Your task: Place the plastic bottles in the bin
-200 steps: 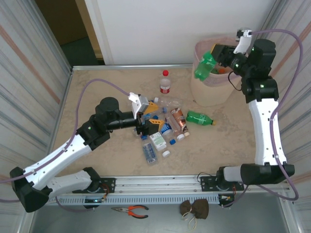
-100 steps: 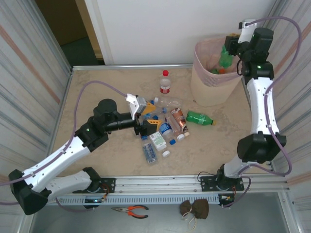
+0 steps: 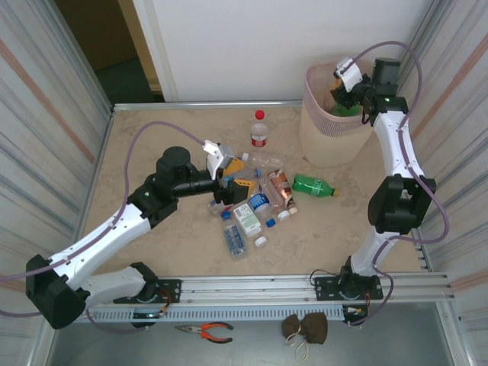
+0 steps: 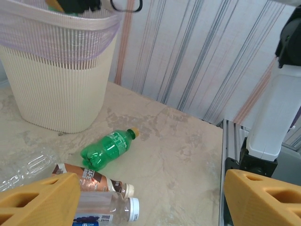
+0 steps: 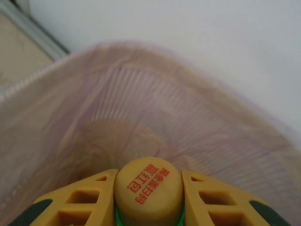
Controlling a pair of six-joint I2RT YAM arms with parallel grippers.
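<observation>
The right gripper moves down through the bin's opening next and releases the green bottle inside, since the bin's pink-lined hollow [image 3: 325, 88] [image 5: 121, 141] lies open below it.
My right gripper [image 3: 348, 92] hangs over the mouth of the beige bin [image 3: 326, 145], shut on a green bottle with a yellow cap [image 5: 148, 190]. The bin's pink-lined inner wall [image 5: 141, 94] lies below the cap. My left gripper [image 3: 232, 183] stands open high over the pile of bottles [image 3: 252, 210] at the table's middle, its yellow fingers [image 4: 37, 200] wide apart and nothing between them. Just ahead of it lie a clear white-capped bottle [image 4: 106, 209] and a brown bottle [image 4: 89, 175]. A green bottle [image 3: 313, 185] [image 4: 108, 149] lies beyond them, near the bin [image 4: 56, 89]. A red-capped bottle [image 3: 259, 130] stands farther back.
Loose caps [image 3: 261, 242] lie in front of the pile. Corrugated walls close the table's left and right sides. The right arm's white link [image 4: 275, 113] rises at the right edge. Pliers [image 3: 204, 329] and a brown pouch [image 3: 305, 326] lie below the front rail.
The right gripper carried the green bottle from the bin's left rim to above its opening as the arm swung round. The left gripper edged slightly toward the back over the pile.
</observation>
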